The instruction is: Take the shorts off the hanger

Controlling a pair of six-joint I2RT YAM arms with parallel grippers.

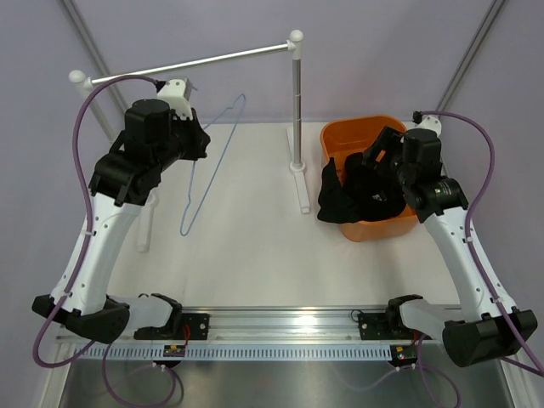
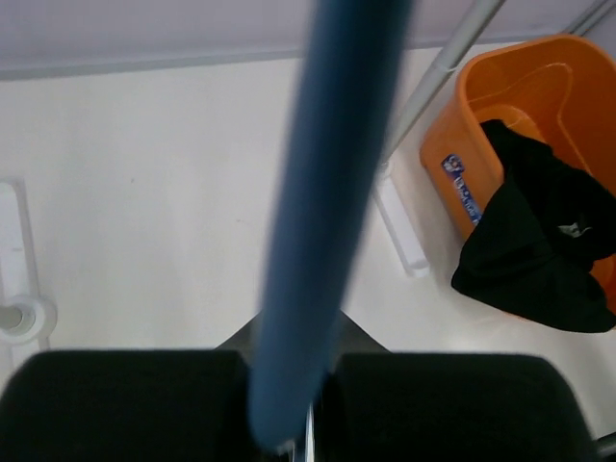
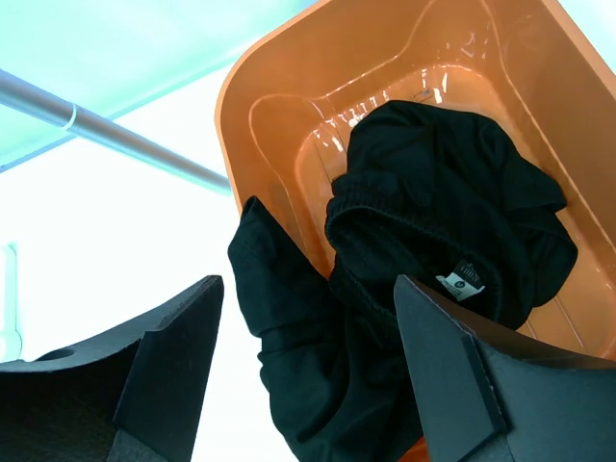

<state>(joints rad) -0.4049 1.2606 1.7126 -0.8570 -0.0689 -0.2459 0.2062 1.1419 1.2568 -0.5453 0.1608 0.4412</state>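
The silver bar (image 1: 201, 62) runs across farther out than my left gripper, and the shorts are already in the tub (image 1: 357, 126), so I should move outward and let go of the bare hanger over the bar.
The black shorts (image 1: 344, 200) lie bunched in the orange tub (image 1: 357, 126), one part draped over its left rim onto the table. In the right wrist view the shorts (image 3: 433, 202) show a white label, and my right gripper (image 3: 308, 327) hangs open just above them with nothing between its fingers. The light-blue wire hanger (image 1: 208, 161) is bare and tilted over the left half of the table. My left gripper (image 1: 197, 140) is shut on it. In the left wrist view the hanger (image 2: 327, 192) runs up as a blurred blue bar from the left gripper (image 2: 289, 385).
A silver rail (image 1: 195, 64) with white end caps spans the back, carried by an upright post (image 1: 296, 102) whose white foot (image 1: 302, 183) stands just left of the tub. A metal track (image 1: 280, 323) runs along the near table edge.
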